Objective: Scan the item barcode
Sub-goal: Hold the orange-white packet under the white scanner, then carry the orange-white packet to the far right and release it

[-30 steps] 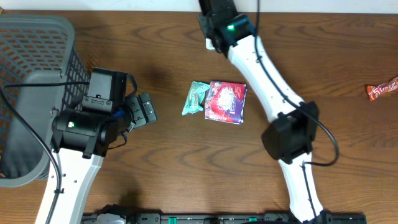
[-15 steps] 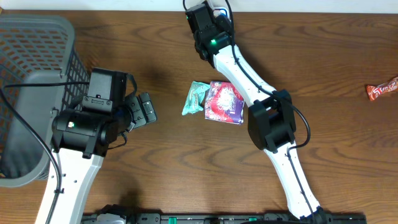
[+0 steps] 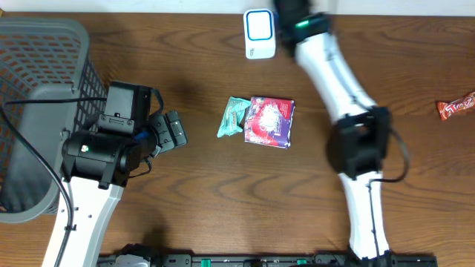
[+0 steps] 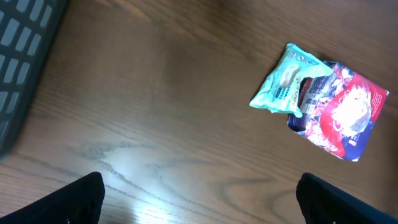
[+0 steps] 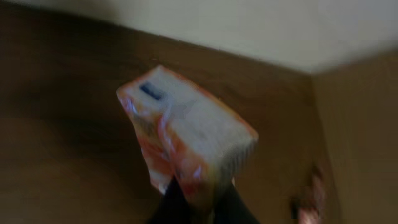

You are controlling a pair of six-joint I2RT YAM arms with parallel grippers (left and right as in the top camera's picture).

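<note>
Next, my right gripper swings to the right in the overhead view and releases the packet beside the red candy bar, where the wood is bare.
My right gripper (image 5: 200,198) is shut on an orange and white packet (image 5: 185,127), which stands up from the jaws in a blurred right wrist view. In the overhead view the right arm (image 3: 320,53) reaches to the table's far edge, and its held packet is hidden there. A white scanner with a blue-rimmed face (image 3: 260,33) lies just left of that arm. My left gripper (image 3: 175,129) stands open over bare wood, left of a teal packet (image 3: 234,116) and a purple and red packet (image 3: 270,122).
A grey mesh basket (image 3: 41,70) fills the left side, behind the left arm. A red candy bar (image 3: 454,107) lies at the right edge. The left wrist view shows the teal packet (image 4: 287,79) overlapping the purple and red one (image 4: 343,111).
The right arm swung left over the scanner, then back right and toward the far edge, uncovering the scanner. The left arm and the packets on the table have not moved.
</note>
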